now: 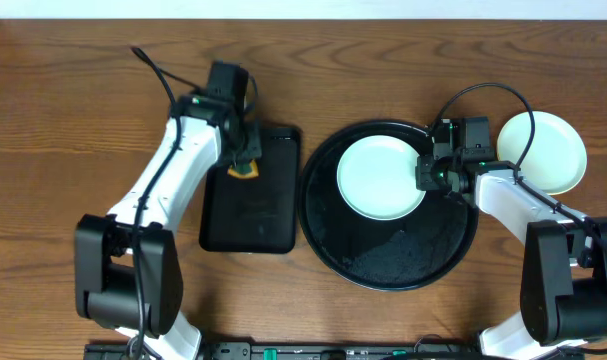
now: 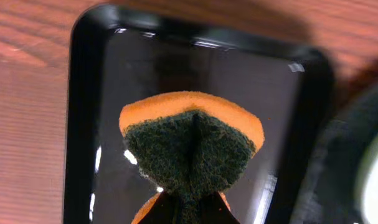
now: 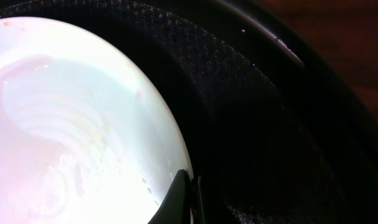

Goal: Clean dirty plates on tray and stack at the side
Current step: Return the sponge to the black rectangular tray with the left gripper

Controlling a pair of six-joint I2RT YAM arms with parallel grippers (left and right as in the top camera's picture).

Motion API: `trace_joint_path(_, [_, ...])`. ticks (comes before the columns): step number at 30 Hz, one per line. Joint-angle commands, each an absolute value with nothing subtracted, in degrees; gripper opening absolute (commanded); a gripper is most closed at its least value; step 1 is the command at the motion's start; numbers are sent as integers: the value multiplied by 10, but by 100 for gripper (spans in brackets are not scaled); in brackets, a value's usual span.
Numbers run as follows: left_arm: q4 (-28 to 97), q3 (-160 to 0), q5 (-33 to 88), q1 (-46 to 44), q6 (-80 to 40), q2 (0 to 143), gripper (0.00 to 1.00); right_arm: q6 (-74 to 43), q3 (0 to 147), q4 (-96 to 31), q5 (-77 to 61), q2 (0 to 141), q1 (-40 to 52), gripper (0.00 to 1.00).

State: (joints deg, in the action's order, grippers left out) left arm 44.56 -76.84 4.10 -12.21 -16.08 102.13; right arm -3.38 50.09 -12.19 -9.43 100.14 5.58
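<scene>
I should lower my left gripper's folded sponge onto the bottom of the rectangular black tray (image 1: 250,192) next and release it, as that tray is empty directly below.
A pale mint-white plate (image 1: 381,177) lies in the upper part of the large round black tray (image 1: 383,265). My right gripper (image 1: 428,172) is shut on the plate's right rim. In the right wrist view a dark finger (image 3: 179,199) lies over the edge of the wet, faintly streaked plate (image 3: 70,124), with the tray (image 3: 269,124) beneath. A pale yellow plate (image 1: 543,150) sits on the table to the right of the tray. A third plate does not show. My left gripper (image 1: 243,160) is shut on a folded orange-and-green sponge (image 2: 192,146).
A smaller rectangular black tray (image 1: 248,215) lies left of the round tray, under the sponge; it also shows in the left wrist view (image 2: 83,93). The wooden table (image 1: 63,120) extends on all sides. Both arm bases stand at the front edge.
</scene>
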Motion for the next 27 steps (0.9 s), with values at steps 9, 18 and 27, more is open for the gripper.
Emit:
trace_joint_path(9, [301, -649, -5, -125, -146, 1029, 8, -31, 497, -126, -93, 1023, 59, 1])
trace_joint_path(18, [255, -604, -4, -135, -146, 1029, 8, -31, 497, -126, -93, 1023, 59, 1])
trace_joint_path(27, [251, -603, -3, -145, -146, 1029, 37, -31, 497, -126, -93, 1023, 59, 8])
